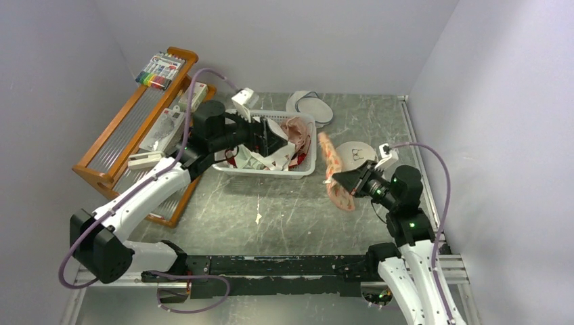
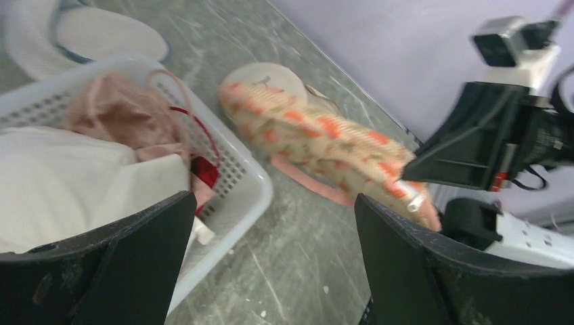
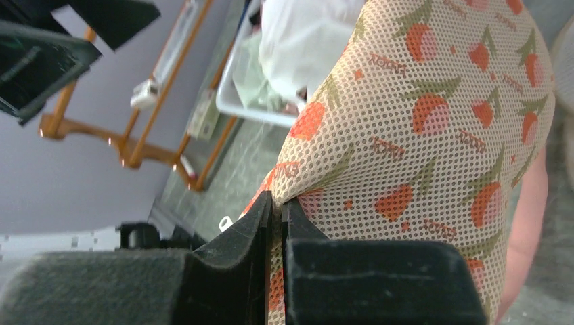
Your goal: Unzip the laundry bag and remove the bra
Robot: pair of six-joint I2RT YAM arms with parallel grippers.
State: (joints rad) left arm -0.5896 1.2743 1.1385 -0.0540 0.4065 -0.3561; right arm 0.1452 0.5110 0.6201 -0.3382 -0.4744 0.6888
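Observation:
My right gripper should next swing the bag (image 1: 334,170) to the bare tabletop on the near side of the basket, below and left in the top view, then lower and let go of it.
The peach-pink laundry bag (image 1: 334,170) with orange-red flower print hangs to the right of the basket, held off the table. My right gripper (image 1: 336,181) is shut on its lower edge; in the right wrist view the jaws (image 3: 279,203) pinch the mesh fabric (image 3: 420,122). A metal zipper pull (image 3: 226,222) hangs to the left of the jaws. My left gripper (image 1: 271,143) is open and empty above the basket, its fingers (image 2: 135,264) wide apart; the bag (image 2: 325,152) and zipper pull (image 2: 413,200) lie ahead of it. The black bra is hidden.
A white plastic basket (image 1: 306,169) with white, pink and red garments sits mid-table. White round pouches (image 1: 308,105) lie behind it and one (image 1: 356,154) beside the bag. A wooden rack (image 1: 108,145) with marker packs stands at the left. Walls close in on three sides.

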